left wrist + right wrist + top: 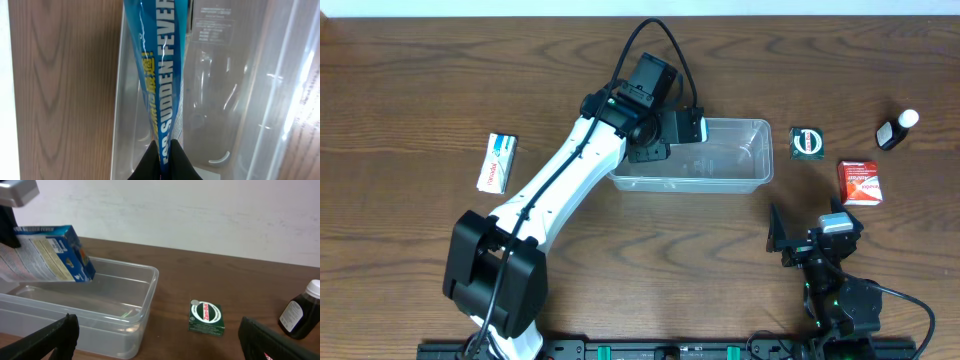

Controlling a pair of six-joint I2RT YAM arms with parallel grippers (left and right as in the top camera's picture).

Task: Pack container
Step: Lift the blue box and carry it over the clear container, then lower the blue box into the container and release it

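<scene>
The blue medicine box [160, 65] is already over the opening, inside the clear container's rim. My left gripper will move down toward the bottom of the clear container next and let go of the box.
The clear plastic container [750, 175] sits at the table's middle; it also shows in the left wrist view [235, 115] and the right wrist view [135, 305]. My left gripper [164, 150] is shut on a blue medicine box [160, 65], holding it tilted over the container's left end; the box also shows in the right wrist view [50, 255]. In the overhead view the left gripper [672, 128] is over the container's left end. My right gripper [810, 240] is open and empty near the front right, its fingers apart in its wrist view [160, 335].
A green Zam-Buk box [807, 142] [206, 317], a dark bottle with a white cap [897, 130] [300, 310] and a red box [860, 182] lie right of the container. A white box [498, 162] lies at the left.
</scene>
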